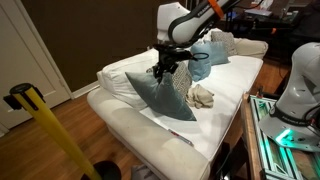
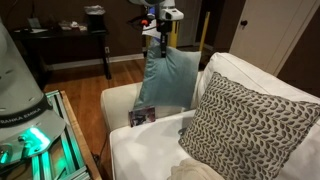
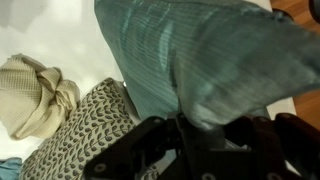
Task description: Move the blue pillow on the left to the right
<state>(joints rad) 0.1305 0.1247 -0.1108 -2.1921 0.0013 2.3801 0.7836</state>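
The held pillow hangs near the opposite armrest, so my gripper needs to go past the patterned pillow and down over the seat by the brighter blue pillow.
The blue pillow (image 1: 158, 93) is a dusty grey-blue square; it hangs by its top corner from my gripper (image 1: 163, 68), lifted and tilted above the white couch (image 1: 150, 128). In an exterior view the pillow (image 2: 165, 82) hangs upright under the gripper (image 2: 160, 42). In the wrist view the pillow (image 3: 200, 55) fills the upper frame, and the black gripper (image 3: 197, 122) is shut on its fabric. The grey-and-white patterned pillow (image 2: 240, 125) leans on the couch beside it, also visible in the wrist view (image 3: 75, 130).
A second, brighter blue pillow (image 1: 207, 55) lies farther along the couch. A cream cloth (image 1: 203, 96) lies on the seat, also in the wrist view (image 3: 35, 92). A yellow-and-black pole (image 1: 45, 125) stands near. A dark table (image 2: 65, 45) stands behind.
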